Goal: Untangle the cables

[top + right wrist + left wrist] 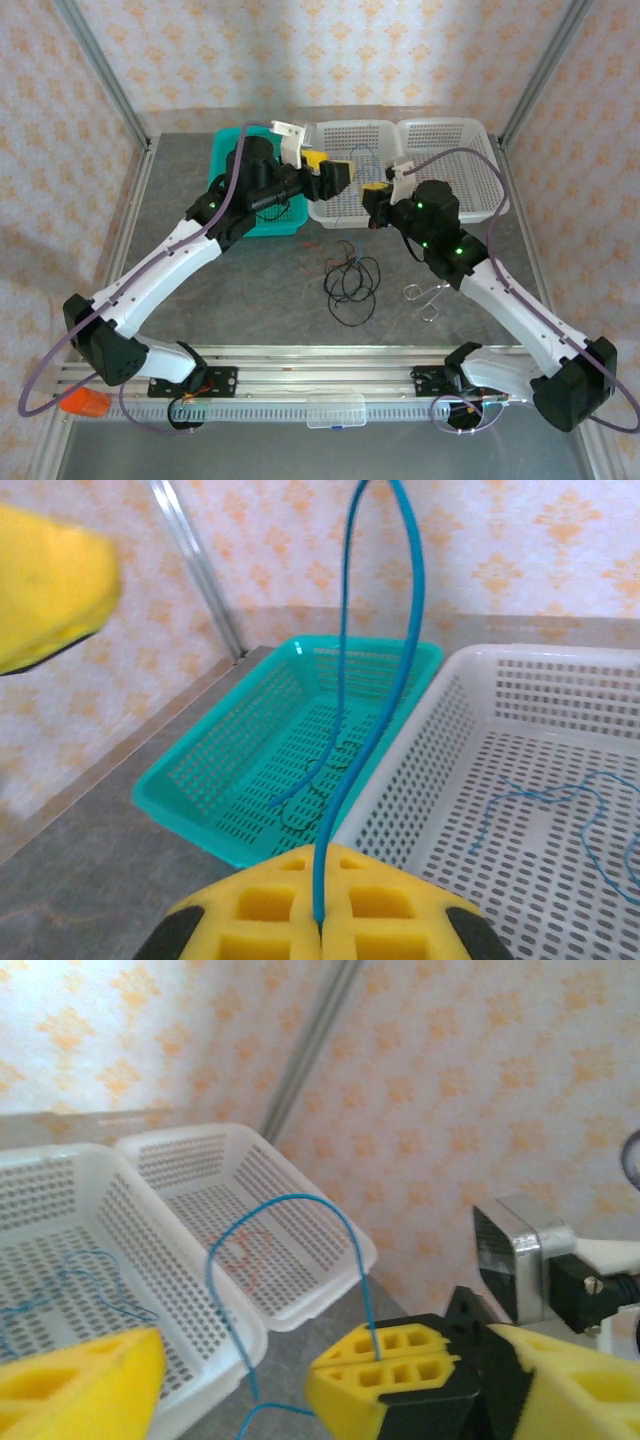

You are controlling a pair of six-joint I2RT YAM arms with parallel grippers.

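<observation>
I will next move my right gripper outward over the white basket holding another blue cable and let go of this one beside its match.
My right gripper is shut on a blue cable that loops up out of its yellow pads. In the left wrist view the same shut right gripper sits between my left gripper's wide-apart yellow fingers, the blue cable arching over it. My left gripper is open, just left of the right gripper, over the white baskets' near edge. Black cables lie looped on the table. Another blue cable lies in a white basket, a red-orange one in the other, a black one in the teal basket.
The teal basket stands at the back left, with two white baskets side by side to its right. A small silver scissors-like tool lies right of the black cables. Metal frame posts rise at the back corners.
</observation>
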